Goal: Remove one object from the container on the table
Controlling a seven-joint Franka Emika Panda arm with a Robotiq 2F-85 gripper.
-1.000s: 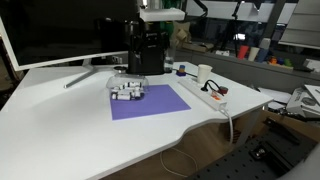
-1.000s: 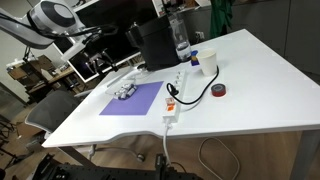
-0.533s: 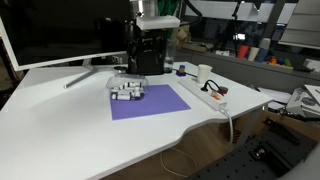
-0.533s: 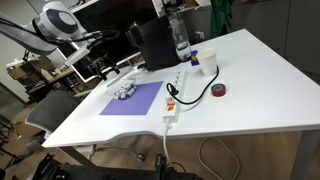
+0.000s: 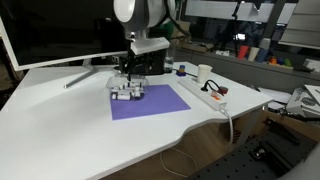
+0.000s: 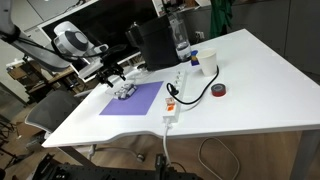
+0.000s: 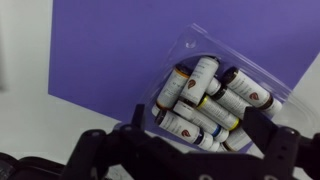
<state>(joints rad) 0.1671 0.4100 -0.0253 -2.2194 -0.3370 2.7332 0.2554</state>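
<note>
The topmost whitish piece point(image 7: 199, 82) lies across the others with its body uncovered. My gripper lowers into the tray next with its fingers open around that piece.
The container point(image 7: 200, 45) is a small clear tray on the far corner of the purple mat point(image 7: 120, 50). It holds several short whitish pieces with darker ends, one of them point(image 7: 200, 76) near the middle. The tray also shows in both exterior views point(image 5: 127, 91) point(image 6: 125, 91) on the white table point(image 5: 70, 125). My gripper point(image 7: 198, 128) is open and empty, just above the tray, with its dark fingers point(image 7: 137, 120) on either side of the pile. In both exterior views the gripper point(image 5: 131, 77) point(image 6: 113, 77) hangs low over the tray.
A tall black box point(image 5: 152, 52) stands right behind the tray. A white cup point(image 5: 204, 73), a power strip point(image 5: 203, 95) with cable, a clear bottle point(image 6: 180, 40) and a tape roll point(image 6: 219, 90) lie beside the mat. A monitor point(image 5: 50, 30) stands at the back.
The arm has come down to just over the tray. The tray and its pieces have not moved.
</note>
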